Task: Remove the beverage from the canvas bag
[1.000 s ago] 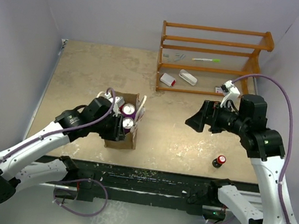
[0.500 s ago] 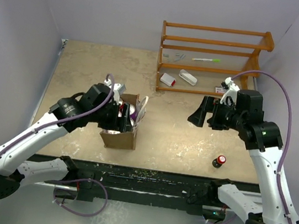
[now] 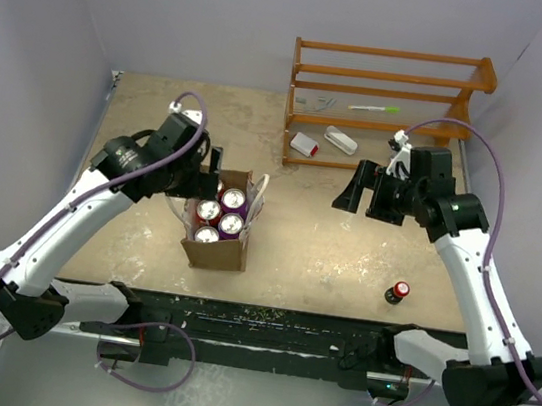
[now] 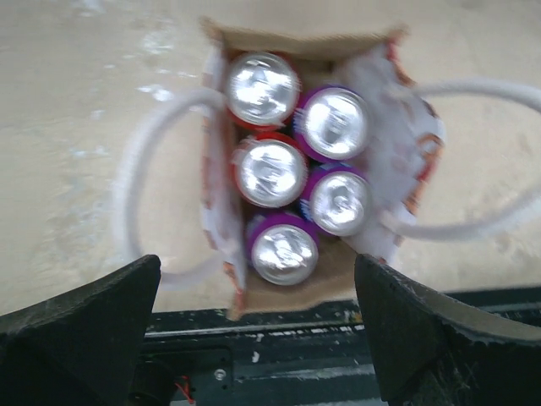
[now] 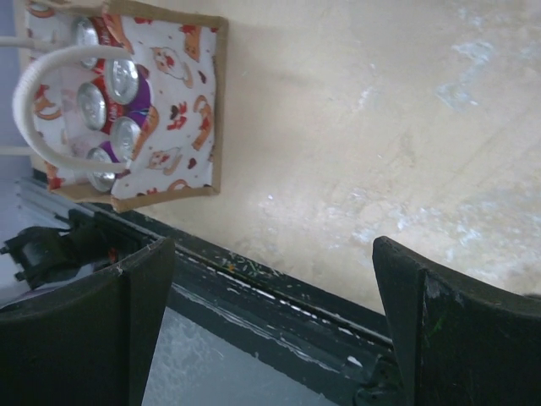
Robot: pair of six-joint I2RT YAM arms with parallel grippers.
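Observation:
The robot's right gripper needs to swing over the bag (image 3: 216,249) and go down around the uncovered middle purple can, which stands below the gripper, to its left in the top view.
The canvas bag (image 3: 216,249) stands upright near the table's front edge, its white rope handles (image 4: 135,190) fallen outward. Several beverage cans (image 4: 270,172) with red or purple sides and silver tops stand packed inside it (image 3: 220,214). My left gripper (image 3: 202,179) hangs open above the bag's far left side, with nothing between its fingers (image 4: 84,330). In the left wrist view the left gripper (image 4: 258,292) looks straight down on the cans. My right gripper (image 3: 347,196) hovers open and empty over the middle of the table, right of the bag (image 5: 169,110).
A small dark bottle with a red cap (image 3: 399,292) stands alone on the table at the front right. A wooden rack (image 3: 389,78) sits at the back right, with a white-and-red item (image 3: 304,145) and a white item (image 3: 341,139) on its bottom shelf. The table's dark front rail (image 5: 279,296) runs well in front of the right gripper.
My left gripper has opened wide and risen out of the bag toward the far left, leaving the cans inside. The right arm has drifted slightly farther back.

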